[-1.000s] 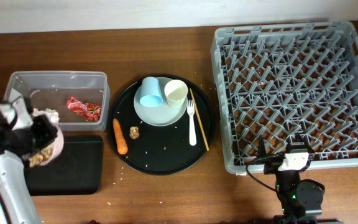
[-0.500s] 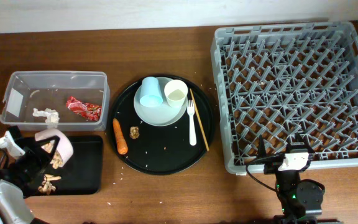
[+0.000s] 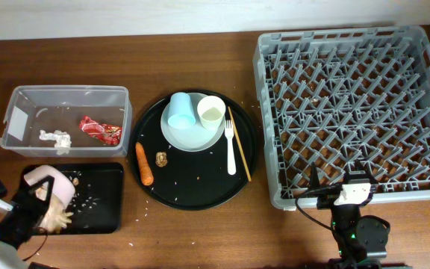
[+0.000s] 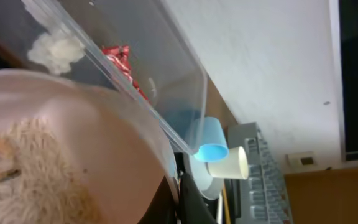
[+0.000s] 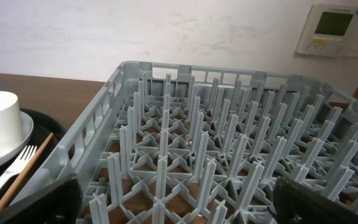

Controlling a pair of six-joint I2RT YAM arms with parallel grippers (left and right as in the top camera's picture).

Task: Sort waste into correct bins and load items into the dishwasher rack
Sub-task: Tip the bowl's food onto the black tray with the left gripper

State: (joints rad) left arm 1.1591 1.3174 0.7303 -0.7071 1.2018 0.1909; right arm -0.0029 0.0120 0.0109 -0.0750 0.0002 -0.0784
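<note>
My left gripper levels the bowl (image 3: 51,185) next, carries it to the right in the overhead view to the bare tray space by the fork and releases.
My left gripper (image 3: 30,208) is shut on the rim of the pale pink bowl (image 3: 51,185) and holds it tipped over the shallow black tray (image 3: 101,213). Beige rice-like scraps (image 3: 56,217) lie at the bowl's mouth, and grains are scattered on the tray. The left wrist view shows the bowl (image 4: 92,143) with scraps (image 4: 17,180) inside. The clear tub (image 3: 69,90) holds the red wrapper (image 3: 99,131) and white tissue (image 3: 54,138). My right gripper (image 3: 340,181) is open and empty at the front edge of the grey dishwasher rack (image 3: 349,45), with its pegs (image 5: 194,155) ahead of the fingers.
The round black tray (image 3: 192,198) holds the grey-green plate (image 3: 189,138) with the blue cup (image 3: 180,110) and cream cup (image 3: 210,111), plus the white fork (image 3: 231,146), wooden stick (image 3: 239,142), carrot (image 3: 144,163) and brown lump (image 3: 162,158).
My left gripper has carried the bowl from beside the clear tub toward the table's front, over the black tray, tipping it further. Scraps have spilled onto the tray. The right arm is still.
</note>
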